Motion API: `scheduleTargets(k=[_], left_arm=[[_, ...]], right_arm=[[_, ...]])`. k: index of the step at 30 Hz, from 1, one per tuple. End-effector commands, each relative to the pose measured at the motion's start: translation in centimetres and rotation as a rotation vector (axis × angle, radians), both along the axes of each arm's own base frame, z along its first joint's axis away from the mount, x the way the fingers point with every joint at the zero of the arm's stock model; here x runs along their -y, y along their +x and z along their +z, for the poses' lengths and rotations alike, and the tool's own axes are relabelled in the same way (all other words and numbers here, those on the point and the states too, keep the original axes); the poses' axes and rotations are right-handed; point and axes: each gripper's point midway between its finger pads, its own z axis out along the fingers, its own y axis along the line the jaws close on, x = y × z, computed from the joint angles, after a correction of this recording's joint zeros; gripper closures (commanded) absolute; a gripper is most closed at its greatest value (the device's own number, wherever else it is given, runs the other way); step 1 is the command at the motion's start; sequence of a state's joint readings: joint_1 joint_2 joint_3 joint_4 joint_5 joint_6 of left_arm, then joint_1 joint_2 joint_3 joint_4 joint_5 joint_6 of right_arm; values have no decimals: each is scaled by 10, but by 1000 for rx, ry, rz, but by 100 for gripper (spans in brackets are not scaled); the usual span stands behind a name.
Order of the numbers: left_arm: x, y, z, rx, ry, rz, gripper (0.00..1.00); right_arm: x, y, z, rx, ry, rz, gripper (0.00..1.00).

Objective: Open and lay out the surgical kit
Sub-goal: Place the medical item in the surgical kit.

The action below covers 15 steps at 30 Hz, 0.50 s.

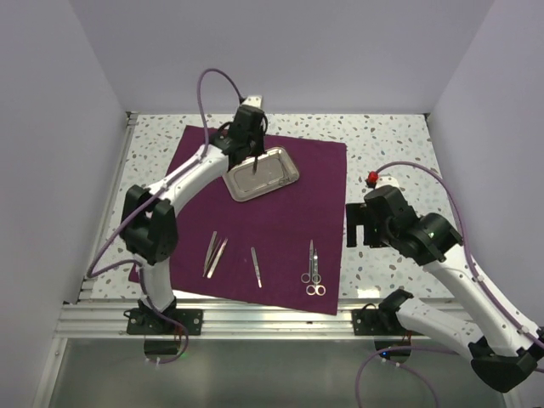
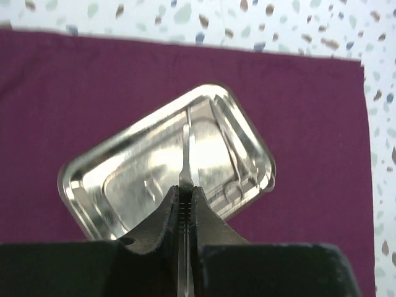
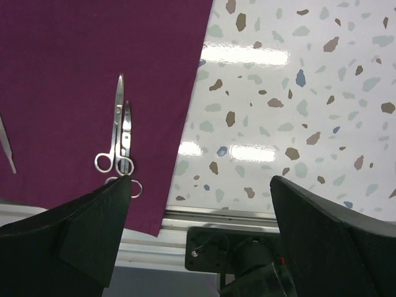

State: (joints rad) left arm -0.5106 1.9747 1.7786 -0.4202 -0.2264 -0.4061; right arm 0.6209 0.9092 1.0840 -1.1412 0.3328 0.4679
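The empty cloth between single tweezers and scissors lies behind and below my left gripper, so it will next draw back and lower to release the slim tool.
The dark purple cloth (image 1: 280, 212) lies spread flat on the table. On its far part stands the shiny steel tray (image 1: 261, 174), which takes up the middle of the left wrist view. My left gripper (image 1: 254, 160) hangs over the tray, shut (image 2: 185, 195) on a slim silver scalpel handle (image 2: 187, 145) that points down into it. Near the cloth's front edge lie tweezers (image 1: 215, 253), a single one (image 1: 256, 265), and ring-handled scissors (image 1: 313, 268) (image 3: 117, 145). My right gripper (image 1: 361, 225) (image 3: 201, 229) hovers open just right of the cloth, holding nothing.
Speckled white tabletop (image 3: 278, 124) borders the cloth (image 3: 93, 62) on the right. An aluminium rail (image 1: 272, 316) runs along the near edge with both arm bases on it. White walls close in the left, back and right sides.
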Motion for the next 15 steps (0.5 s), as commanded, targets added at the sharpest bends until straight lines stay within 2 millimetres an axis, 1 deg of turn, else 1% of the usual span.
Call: scheduleTargets(k=[1,2,3,4,5,6,7,8,11,13,15], left_arm=[[14,-78,-38,-128,26,5,100],[3,-106,-51,-155,54,21,100],[5,-123,-58,-184,24,45,100],[13,-144,-65,-205,14,26,100],[6,-169,-79,-240,16,30,100],[8,-182,-85,-261,-14,53,100],[15,-200,-91,-274,-14,30,100],[8,-214,-99,-285,3,42,100],[10,-241,-114,-327,-4,49,100],[16,-252,-117,-336,-4,37,100],[15,-261,-125,-359,15,59,100]], right_arm=[[-12,-4,13,30,107,15,2],[-14,-7,14,30,127,17,2],[-13,-10,15,32,144,19,1],[-16,-15,13,19,163,26,2],[-16,-17,13,18,174,27,1],[-17,-21,11,8,184,32,2],[-19,-25,12,6,211,45,2],[-20,-28,11,2,224,46,2],[-23,-38,8,-21,262,60,2],[-23,-43,6,-31,271,65,2],[-24,-47,2,-46,280,76,1]])
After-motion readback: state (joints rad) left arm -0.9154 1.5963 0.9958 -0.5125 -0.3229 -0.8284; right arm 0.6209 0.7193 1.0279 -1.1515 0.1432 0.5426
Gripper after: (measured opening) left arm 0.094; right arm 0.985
